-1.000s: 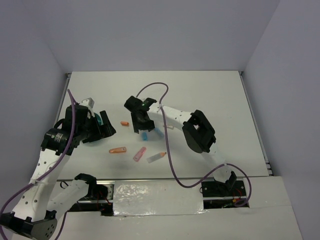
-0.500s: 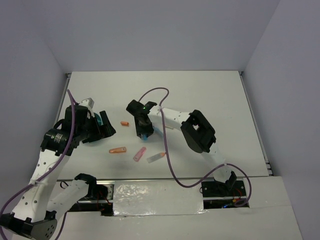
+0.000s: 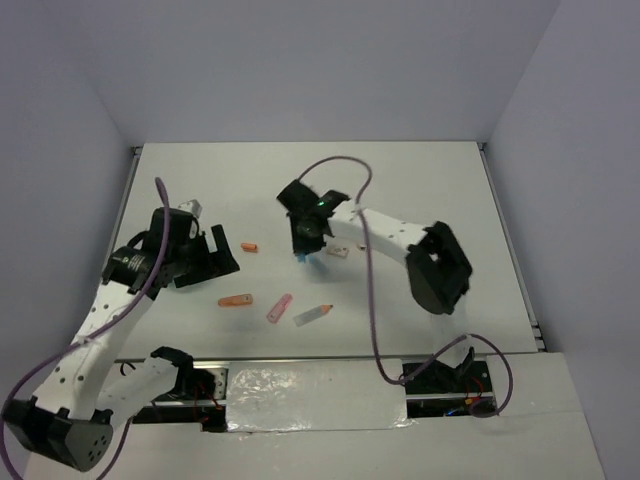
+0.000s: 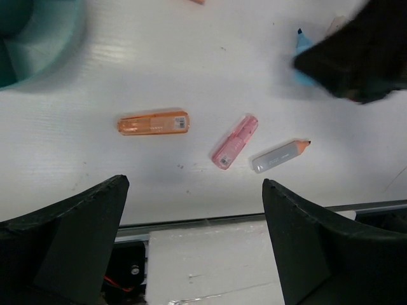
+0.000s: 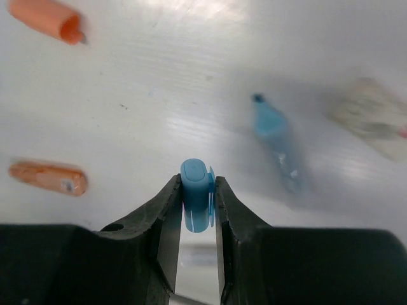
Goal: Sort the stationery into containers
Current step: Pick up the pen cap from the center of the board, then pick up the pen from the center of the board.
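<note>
The light-blue marker's body (image 3: 316, 265) (image 4: 304, 77) is below my left gripper and to its right in the top view. My right gripper is full, so I will move my left gripper across and down.
My right gripper (image 3: 303, 243) is shut on a short light-blue marker piece (image 5: 197, 202) and holds it above the table. A second light-blue marker (image 5: 276, 141) lies below it, beside a pale eraser (image 5: 374, 118). My left gripper (image 4: 194, 184) is open and empty, hovering over the near table. Ahead of it lie an orange marker (image 4: 153, 122), a pink marker (image 4: 234, 142) and a grey pen (image 4: 280, 155). The teal bowl (image 4: 35, 38) shows only at the left wrist view's top left corner. In the top view my left arm hides it.
A small orange cap (image 3: 249, 247) lies between the two grippers. The table's near edge and the arm bases (image 3: 175, 370) are just in front of the orange, pink and grey items. Grey walls close in the left, right and back sides.
My right gripper shut on the light-blue piece, lifted it and moved right and back. My left arm shifted right, now covering the teal bowl in the top view.
</note>
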